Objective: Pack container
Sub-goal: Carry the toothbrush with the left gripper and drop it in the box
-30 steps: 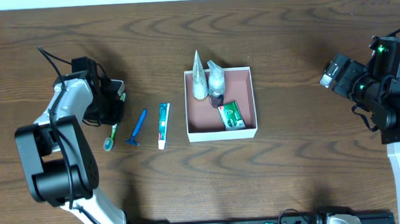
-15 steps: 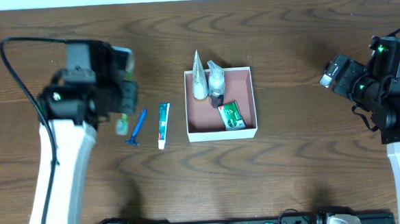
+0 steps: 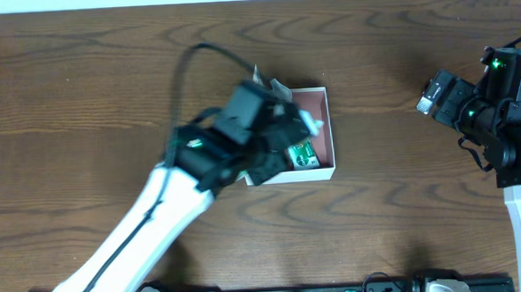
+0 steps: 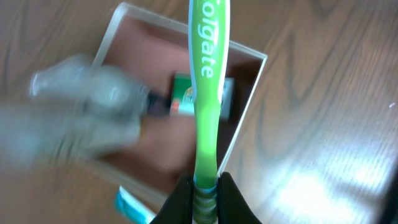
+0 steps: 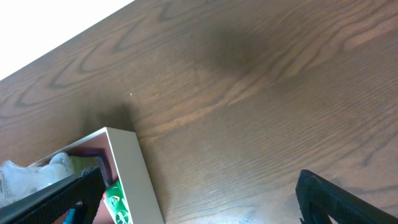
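The bottles lie off to the side of the green packet [image 3: 303, 155] [image 4: 185, 95], so I should lower my left gripper into the container toward that packet and let go of the toothbrush across it.
The container [image 3: 322, 114] is a shallow white-walled box with a pinkish floor at the table's middle. It holds a green packet [image 3: 304, 155] and clear bottles [image 4: 93, 102], which are blurred in the left wrist view. My left gripper [image 3: 288, 134] hangs over the container's left part, shut on a green Colgate toothbrush [image 4: 208, 93]. In the left wrist view the jaws [image 4: 205, 190] pinch the brush's ribbed handle, and its shaft points out over the container [image 4: 245, 130]. My right gripper [image 3: 437, 96] is open and empty, far right of the container [image 5: 127, 168].
A blue-and-white toothpaste tube [image 4: 129, 205] lies on the wood just outside the container's left wall. My left arm [image 3: 157, 214] stretches diagonally from the front left and hides that side of the table in the overhead view.
My left arm has swung from the far left to over the container, carrying the green toothbrush off the table. The right arm has not moved.
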`<state>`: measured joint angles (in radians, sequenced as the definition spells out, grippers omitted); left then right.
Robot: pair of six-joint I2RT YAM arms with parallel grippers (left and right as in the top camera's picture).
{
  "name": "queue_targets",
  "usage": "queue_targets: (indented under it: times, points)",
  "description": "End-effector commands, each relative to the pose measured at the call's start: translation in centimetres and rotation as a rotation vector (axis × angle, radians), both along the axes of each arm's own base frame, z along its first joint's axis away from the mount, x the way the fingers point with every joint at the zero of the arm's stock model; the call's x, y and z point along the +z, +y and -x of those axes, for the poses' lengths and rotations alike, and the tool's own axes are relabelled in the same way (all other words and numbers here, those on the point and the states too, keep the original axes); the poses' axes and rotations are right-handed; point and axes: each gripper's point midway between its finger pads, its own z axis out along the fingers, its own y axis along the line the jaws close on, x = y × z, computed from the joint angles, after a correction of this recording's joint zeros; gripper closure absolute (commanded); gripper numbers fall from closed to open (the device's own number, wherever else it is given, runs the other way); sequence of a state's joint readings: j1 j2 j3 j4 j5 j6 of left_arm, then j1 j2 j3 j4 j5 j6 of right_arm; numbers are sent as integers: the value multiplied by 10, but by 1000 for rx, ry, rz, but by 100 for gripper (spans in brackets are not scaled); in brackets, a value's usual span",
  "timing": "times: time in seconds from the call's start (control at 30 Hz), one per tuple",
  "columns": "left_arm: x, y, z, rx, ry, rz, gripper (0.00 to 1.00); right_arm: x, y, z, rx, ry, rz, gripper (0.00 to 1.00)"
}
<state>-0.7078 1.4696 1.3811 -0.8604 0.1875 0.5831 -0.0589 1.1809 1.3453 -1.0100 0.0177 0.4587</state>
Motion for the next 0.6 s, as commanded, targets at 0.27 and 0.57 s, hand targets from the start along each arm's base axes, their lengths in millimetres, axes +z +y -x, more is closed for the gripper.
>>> queue_targets:
  times: [0.27,0.57]
  points:
    - [-118,-14,-43,-224,-23,-319,94,3,-2,-1,4,-4,10,1]
    - [-86,-13,-50,-43,-42,-240,67,3,-2,-1,4,-4,10,1]
